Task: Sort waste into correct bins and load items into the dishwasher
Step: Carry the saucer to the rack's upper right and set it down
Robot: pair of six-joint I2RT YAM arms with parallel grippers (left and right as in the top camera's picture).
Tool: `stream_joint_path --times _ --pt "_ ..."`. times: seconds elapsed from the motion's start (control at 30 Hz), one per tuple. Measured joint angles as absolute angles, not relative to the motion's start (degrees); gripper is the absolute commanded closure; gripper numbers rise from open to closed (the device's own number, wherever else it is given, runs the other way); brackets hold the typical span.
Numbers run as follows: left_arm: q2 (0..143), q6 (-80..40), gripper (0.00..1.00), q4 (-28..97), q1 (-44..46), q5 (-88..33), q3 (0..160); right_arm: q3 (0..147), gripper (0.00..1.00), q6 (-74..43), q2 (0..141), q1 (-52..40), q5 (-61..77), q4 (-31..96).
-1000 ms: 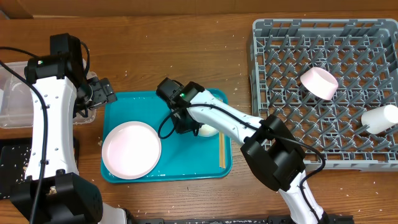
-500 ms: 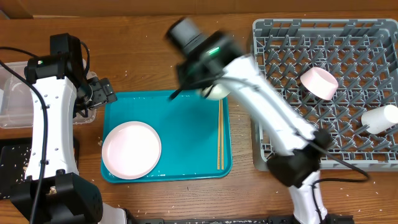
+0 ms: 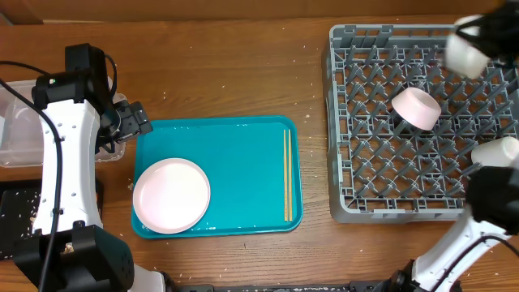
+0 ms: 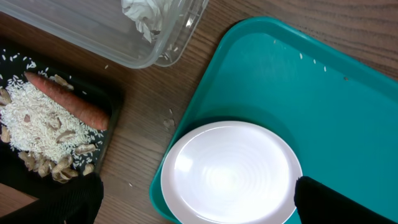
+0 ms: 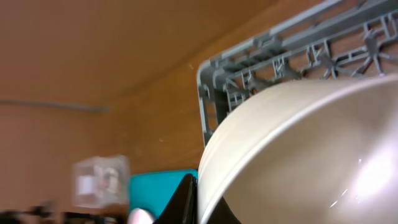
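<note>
The small white bowl in my right gripper should next go down onto the grey dish rack's far wires, as the space beside the pink bowl is empty.
The white plate (image 3: pixel 171 195) lies at the front left of the teal serving tray (image 3: pixel 235 154), and the wooden chopsticks (image 3: pixel 286 174) lie along its right side. My left gripper (image 3: pixel 134 118) hangs open by the tray's back left corner. In the left wrist view its fingers (image 4: pixel 62 199) stand wide on either side of the plate (image 4: pixel 233 171), not touching it. My right gripper (image 3: pixel 478 32) is shut on the rim of a small white bowl (image 3: pixel 466 53) above the far right of the grey dish rack (image 3: pixel 357 122). That bowl (image 5: pixel 311 155) fills the right wrist view.
A pink bowl (image 3: pixel 416 108) and a white cup (image 3: pixel 496 152) lie in the rack. The clear tub (image 4: pixel 155 37) holds crumpled white waste (image 4: pixel 146 15). The black tray (image 4: pixel 106 134) holds rice (image 4: pixel 37 121) and the carrot (image 4: pixel 68 106). My left arm (image 3: pixel 61 154) stretches along the table's left side.
My right gripper has lifted the small white bowl off the teal tray and swung it fast to the right, over the rack's far corner. The left arm has not moved.
</note>
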State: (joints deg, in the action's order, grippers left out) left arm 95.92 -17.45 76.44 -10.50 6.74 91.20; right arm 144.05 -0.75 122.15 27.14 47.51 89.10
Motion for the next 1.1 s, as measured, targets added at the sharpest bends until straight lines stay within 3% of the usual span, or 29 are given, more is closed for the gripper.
stream_joint_path --times 0.17,0.43,0.77,1.1 --pt "95.92 -17.45 0.00 76.44 -10.50 6.74 91.20 137.60 0.96 4.49 127.28 34.48 63.77 80.97" --pt "95.92 -17.45 0.00 76.44 -10.50 6.74 91.20 131.76 0.96 5.67 136.38 33.30 78.13 65.84" --pt "95.92 -17.45 0.00 76.44 -10.50 6.74 91.20 131.66 0.96 4.32 139.20 32.91 73.28 67.55" --pt "95.92 -17.45 0.00 76.44 -10.50 6.74 91.20 131.66 0.87 0.12 140.05 36.91 68.69 68.73"
